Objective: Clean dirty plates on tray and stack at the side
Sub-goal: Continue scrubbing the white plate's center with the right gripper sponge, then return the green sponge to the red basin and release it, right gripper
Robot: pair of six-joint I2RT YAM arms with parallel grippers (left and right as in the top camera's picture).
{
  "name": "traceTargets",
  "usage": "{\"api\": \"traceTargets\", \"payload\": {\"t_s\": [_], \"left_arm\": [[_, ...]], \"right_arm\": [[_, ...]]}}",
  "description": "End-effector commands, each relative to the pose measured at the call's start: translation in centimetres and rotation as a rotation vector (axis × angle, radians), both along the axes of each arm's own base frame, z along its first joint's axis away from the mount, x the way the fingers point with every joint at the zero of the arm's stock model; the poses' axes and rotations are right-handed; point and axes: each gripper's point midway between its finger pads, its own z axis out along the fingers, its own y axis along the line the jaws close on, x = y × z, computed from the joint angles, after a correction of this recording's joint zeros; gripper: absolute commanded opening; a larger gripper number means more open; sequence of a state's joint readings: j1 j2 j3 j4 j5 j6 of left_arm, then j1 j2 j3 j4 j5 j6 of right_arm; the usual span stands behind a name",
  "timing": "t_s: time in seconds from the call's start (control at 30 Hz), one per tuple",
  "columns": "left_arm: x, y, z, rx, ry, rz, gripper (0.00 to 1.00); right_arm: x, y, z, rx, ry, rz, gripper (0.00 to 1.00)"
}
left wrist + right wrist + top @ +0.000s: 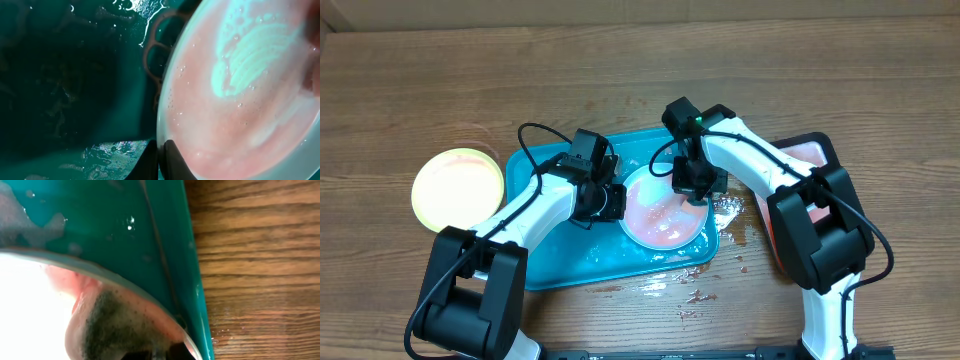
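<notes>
My right gripper next lifts, carries the sponge across to its right in the overhead view and releases it down in the black tray point(809, 154).
A pale plate point(665, 212), smeared pink with sauce and foam, lies in the right half of the turquoise tray point(555, 262). My left gripper point(610, 200) is shut on that plate's left rim; in the left wrist view its dark fingers point(172, 157) pinch the rim of the plate point(240, 90). My right gripper point(692, 186) hangs over the plate's far right side, shut on a pink-stained sponge point(115, 330) that presses on the plate. A yellow-green plate point(457, 187) sits on the table, left of the tray.
A black tray of red liquid point(805, 155) stands at the right, partly under my right arm. Wet splashes and red flecks point(700, 290) lie on the wooden table point(260, 255) by the tray's front right corner. The tray floor point(65, 75) is wet.
</notes>
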State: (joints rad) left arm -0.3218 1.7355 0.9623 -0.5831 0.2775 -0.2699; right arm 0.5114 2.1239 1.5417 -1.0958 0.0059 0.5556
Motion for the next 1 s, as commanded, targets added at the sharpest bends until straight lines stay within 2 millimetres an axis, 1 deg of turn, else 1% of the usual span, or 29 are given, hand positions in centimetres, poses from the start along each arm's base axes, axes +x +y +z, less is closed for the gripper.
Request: {"api": "traceTargets", "payload": {"t_s": [0.0, 0.3, 0.43, 0.53, 0.63, 0.77, 0.87, 0.97], "left_arm": [[-0.2, 1.7, -0.8, 0.084, 0.005, -0.001, 0.04], [-0.2, 1.7, -0.8, 0.083, 0.004, -0.001, 0.04], [-0.2, 1.7, -0.8, 0.083, 0.005, -0.001, 0.04], [-0.2, 1.7, -0.8, 0.083, 0.005, 0.003, 0.04], [-0.2, 1.7, -0.8, 0.083, 0.006, 0.006, 0.04], [-0.2, 1.7, -0.8, 0.083, 0.006, 0.006, 0.04], [-0.2, 1.7, -0.8, 0.083, 0.006, 0.006, 0.04], [-0.2, 1.7, -0.8, 0.083, 0.006, 0.006, 0.04]], "right_arm": [[2.1, -2.0, -0.4, -0.104, -0.051, 0.036, 0.04], [2.3, 2.4, 3.2, -0.062, -0.097, 0.143, 0.04], [2.2, 3.3, 4.4, -0.056, -0.106, 0.162, 0.04], [1.9, 3.2, 5.0, -0.065, -0.095, 0.141, 0.04], [1.9, 1.4, 5.9, -0.128, -0.095, 0.073, 0.04], [2.5, -1.6, 8.2, -0.201, -0.138, 0.022, 0.04], [3.0, -5.1, 10.6, -0.264, -0.184, -0.078, 0.04], [3.4, -8.6, 12.7, -0.272, -0.202, -0.162, 0.04]]}}
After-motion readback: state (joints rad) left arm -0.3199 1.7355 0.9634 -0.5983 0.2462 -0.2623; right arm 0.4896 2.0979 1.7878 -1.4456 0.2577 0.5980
